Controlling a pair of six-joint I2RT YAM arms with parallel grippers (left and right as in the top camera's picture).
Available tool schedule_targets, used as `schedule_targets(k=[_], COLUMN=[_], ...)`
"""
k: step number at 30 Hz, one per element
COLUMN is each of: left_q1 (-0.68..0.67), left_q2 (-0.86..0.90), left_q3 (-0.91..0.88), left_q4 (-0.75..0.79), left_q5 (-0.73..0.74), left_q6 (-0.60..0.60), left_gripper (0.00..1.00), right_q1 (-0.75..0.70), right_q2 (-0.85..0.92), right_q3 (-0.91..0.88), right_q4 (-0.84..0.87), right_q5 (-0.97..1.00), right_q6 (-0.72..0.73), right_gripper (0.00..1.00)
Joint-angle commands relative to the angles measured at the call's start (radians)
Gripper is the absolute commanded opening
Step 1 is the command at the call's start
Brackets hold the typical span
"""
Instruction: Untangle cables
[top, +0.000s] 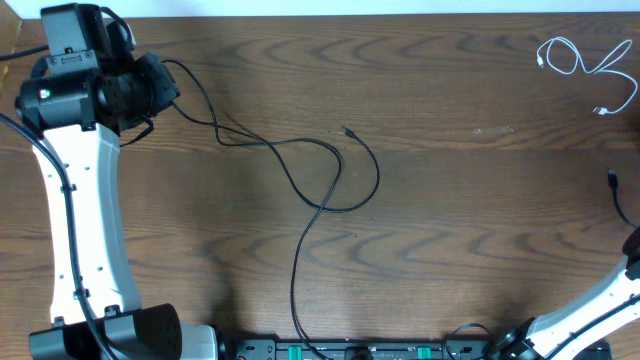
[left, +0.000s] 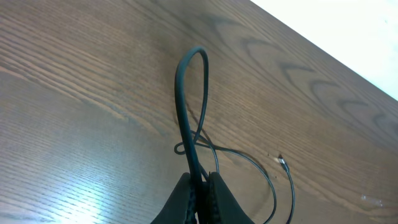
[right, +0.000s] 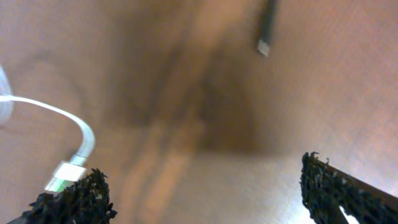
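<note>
My left gripper should next carry the raised loop to the right in the overhead view, over the middle loops of the black cable, which are still crossed, and release it there.
The black cable (top: 300, 190) lies in loose loops across the middle of the table, with one small plug (top: 346, 131) free at the centre. My left gripper (top: 166, 90) is at the far left, shut on a raised loop of that black cable (left: 186, 93); the jaws (left: 200, 186) pinch it between them. The white cable (top: 585, 65) lies coiled at the far right corner, apart from the black one. My right gripper (right: 208, 186) hangs open low over the table. A white connector (right: 67, 172) lies just beside its left finger, and a black plug (right: 266, 32) lies ahead.
A black cord end (top: 613, 180) lies near the right edge of the table. The right arm's white link (top: 590, 305) enters from the bottom right. The arms' metal mounting rail (top: 340, 350) runs along the front edge. The left arm (top: 80, 200) stretches along the left side.
</note>
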Motion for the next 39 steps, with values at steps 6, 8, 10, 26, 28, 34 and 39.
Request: schedule_targets(k=[6,8,10,26,28,34,39], left_q1=[-0.002,-0.002,-0.002,-0.114,-0.154,-0.303,-0.445], left_q2=[0.004,0.004,0.004,-0.034,-0.038,-0.013,0.011], left_q3=[0.004,0.004,0.004,0.004,0.004,-0.017,-0.103], left_q4=[-0.003,-0.003,-0.003,0.008,-0.011,-0.082,-0.076], left_q5=[-0.002,-0.002,-0.002,0.027,0.029,0.111,0.121], left_q6=[0.02,0.02,0.02,0.099,0.098,0.08,-0.012], left_gripper=[0.08,0.08,0.08,0.08,0.08,0.08,0.08], right_q1=[0.0,0.0,0.002,0.058,0.079,0.144,0.188], right_q2=[-0.192,-0.27,-0.332,-0.669,-0.674,-0.673,-0.673], right_q3=[0.049,0.055,0.055,0.055,0.055,0.054,0.053], right_q4=[0.269,0.35,0.406,-0.121,-0.191,-0.37,-0.456], right_q5=[-0.072,-0.067,-0.061,-0.366,-0.407,-0.442,-0.441], right_q6=[-0.041,-0.041,-0.041,-0.041,-0.041,-0.058,-0.129], right_gripper=[0.94,0.94,0.93,0.99,0.99,0.99,0.99])
